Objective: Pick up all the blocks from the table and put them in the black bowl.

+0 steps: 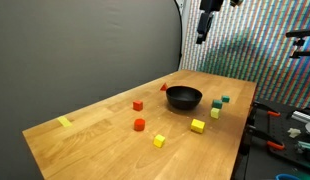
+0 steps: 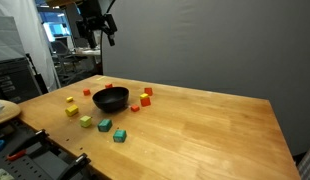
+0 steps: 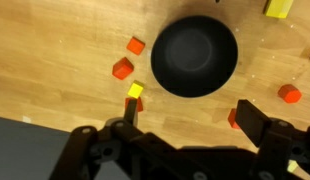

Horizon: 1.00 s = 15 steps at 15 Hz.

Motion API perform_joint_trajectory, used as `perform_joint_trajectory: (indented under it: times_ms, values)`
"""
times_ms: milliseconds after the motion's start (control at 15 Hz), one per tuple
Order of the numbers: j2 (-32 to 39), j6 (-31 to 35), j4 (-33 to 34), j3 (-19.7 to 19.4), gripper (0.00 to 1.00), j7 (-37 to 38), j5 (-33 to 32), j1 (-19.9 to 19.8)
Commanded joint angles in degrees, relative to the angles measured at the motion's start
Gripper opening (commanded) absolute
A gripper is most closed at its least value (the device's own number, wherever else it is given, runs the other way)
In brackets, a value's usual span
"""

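The robot's gripper should next move past the bowl and down around the red block, which is just below the bowl in the wrist view, partly hidden by the right-hand finger.
The black bowl (image 1: 183, 97) (image 2: 110, 99) sits empty on the light wood table (image 1: 105, 150). Small blocks lie around it: red ones (image 1: 138, 105) (image 1: 139, 124), yellow ones (image 1: 159, 141) (image 1: 197, 125), a green one (image 1: 217, 104) and two dark blue-green ones (image 1: 225, 100). My gripper (image 1: 203, 25) (image 2: 103, 30) hangs high above the table, open and empty. In the wrist view the bowl (image 3: 194, 55) lies ahead of the open fingers (image 3: 190, 115), toward the top of the picture, with red blocks (image 3: 121, 68) (image 3: 290, 93) and a yellow block (image 3: 136, 90) beside it.
A flat pale-yellow strip (image 1: 64, 122) lies near the table's far corner. Tools and clutter sit on a bench (image 1: 285, 130) beside the table. A grey curtain stands behind it.
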Motion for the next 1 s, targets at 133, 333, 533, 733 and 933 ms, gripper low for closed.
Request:
perform_joint_trajectory:
  times_ms: [133,333,533,733,933]
  values:
    - [20.5,5.9,17.2,2.9,1.00,-10.7,2.6,4.8]
    - [30.8,4.1,27.3,6.3,1.00,-18.6,8.5,5.4]
    - [30.0,3.7,25.3,7.2,1.00,-15.9,5.5,5.1]
    - [34.1,0.2,30.8,7.6,1.00,-17.0,4.8,5.3]
    - [36.3,2.4,31.1,6.4,1.00,-7.8,5.5,6.4]
